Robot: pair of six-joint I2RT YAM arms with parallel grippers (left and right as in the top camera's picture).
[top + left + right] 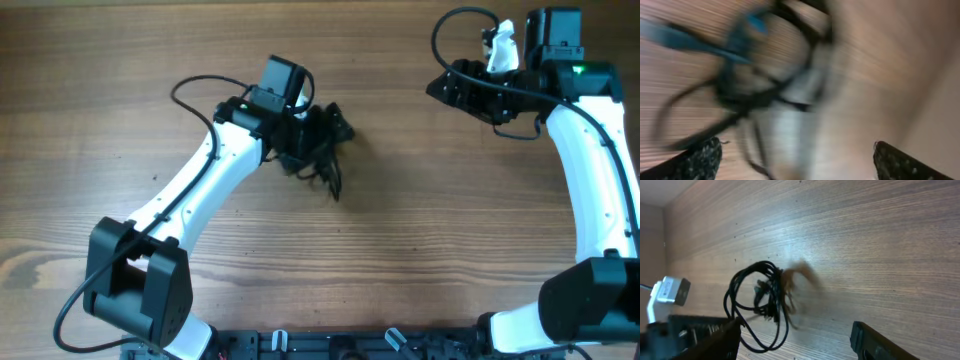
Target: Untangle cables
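Observation:
Next, my left gripper moves outward and lower onto the curved parts of the cable bundle (814, 41).
The cables (325, 175) are a tangled bundle of thin black cords on the wooden table, just below my left gripper (330, 135). The left wrist view is blurred; there the cables (755, 95) lie ahead of the left gripper (797, 165), whose fingers are wide apart with nothing between them. A blue streak shows among the strands. My right gripper (440, 88) is far off at the top right. In the right wrist view it (795, 330) is open and empty, and the cables (762, 305) show as looped cords in the distance.
The wooden table (420, 230) fills the view. A white connector (670, 290) and thicker black wires (455, 25) belong to the right arm. The arm bases stand at the front edge (140, 290).

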